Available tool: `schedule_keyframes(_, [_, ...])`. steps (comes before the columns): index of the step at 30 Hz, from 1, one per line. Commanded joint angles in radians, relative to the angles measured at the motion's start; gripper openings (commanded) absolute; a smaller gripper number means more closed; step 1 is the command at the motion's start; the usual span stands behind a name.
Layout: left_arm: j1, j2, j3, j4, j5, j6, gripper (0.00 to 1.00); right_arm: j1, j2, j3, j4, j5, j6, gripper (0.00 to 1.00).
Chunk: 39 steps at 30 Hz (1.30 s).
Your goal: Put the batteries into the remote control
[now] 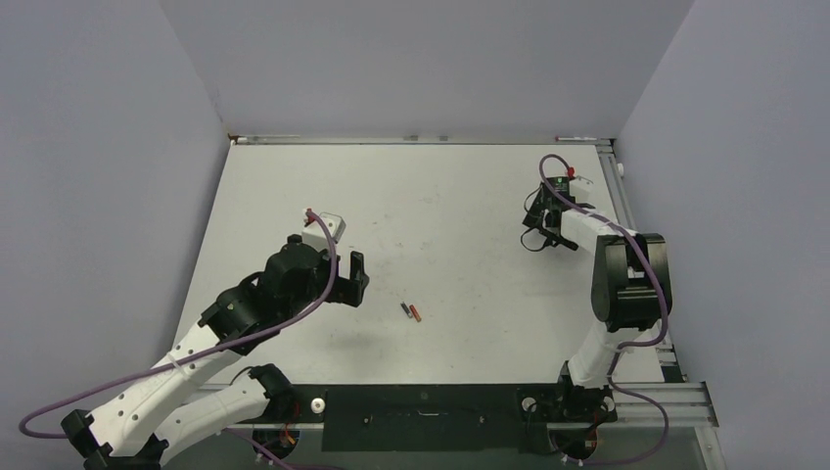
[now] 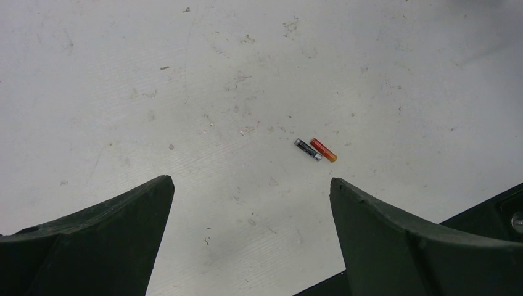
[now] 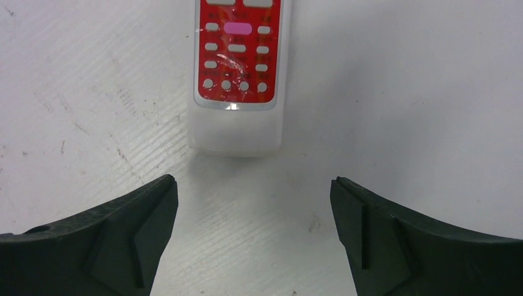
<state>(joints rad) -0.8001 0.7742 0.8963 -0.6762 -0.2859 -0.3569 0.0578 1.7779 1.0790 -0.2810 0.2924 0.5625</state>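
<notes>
My right gripper moves outward and slightly down next, closing the fingers across the sides of the remote control's near end (image 3: 235, 111), which lies outward of and below it.
The two batteries lie side by side on the white table, the dark one (image 1: 405, 309) (image 2: 308, 149) and the reddish one (image 1: 415, 313) (image 2: 323, 150). My left gripper (image 1: 354, 279) (image 2: 251, 185) is open and empty, above the table a short way left of them. The remote control (image 3: 238, 74) lies face up, its red button panel showing, just ahead of my right gripper (image 3: 254, 185), which is open and empty. In the top view the right gripper (image 1: 543, 235) hangs at the far right of the table and I cannot make out the remote under it.
Grey walls close in the table on the left, back and right. A metal rail (image 1: 421, 139) runs along the far edge and another down the right edge (image 1: 619, 186). A black bar (image 1: 421, 416) lies along the near edge between the arm bases.
</notes>
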Motion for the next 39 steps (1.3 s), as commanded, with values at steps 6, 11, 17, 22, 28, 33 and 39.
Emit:
schedule_keyframes(6, [0.063, 0.02, 0.003, 0.038, 0.062, 0.019, 0.96, -0.055, 0.079, 0.111, 0.038, -0.022, 0.011, 0.94])
schedule_keyframes(11, [0.085, 0.017, 0.001, 0.046, 0.083, 0.019, 0.96, -0.055, 0.121, 0.148, 0.043, -0.037, 0.015, 0.94])
schedule_keyframes(17, [0.103, 0.019, 0.0, 0.05, 0.1, 0.019, 0.96, -0.055, 0.165, 0.197, 0.03, -0.042, 0.014, 0.94])
schedule_keyframes(22, [0.111, 0.022, -0.001, 0.053, 0.111, 0.019, 0.96, -0.055, 0.194, 0.223, 0.01, -0.015, 0.013, 0.95])
schedule_keyframes(28, [0.118, 0.02, 0.0, 0.055, 0.121, 0.019, 0.96, -0.055, 0.215, 0.22, 0.003, 0.009, 0.008, 0.97])
schedule_keyframes(33, [0.12, 0.019, -0.002, 0.056, 0.128, 0.019, 0.96, -0.055, 0.247, 0.225, -0.004, 0.011, 0.005, 0.95])
schedule_keyframes(39, [0.121, 0.013, -0.003, 0.053, 0.126, 0.018, 0.96, -0.055, 0.262, 0.207, 0.007, 0.01, 0.007, 0.87])
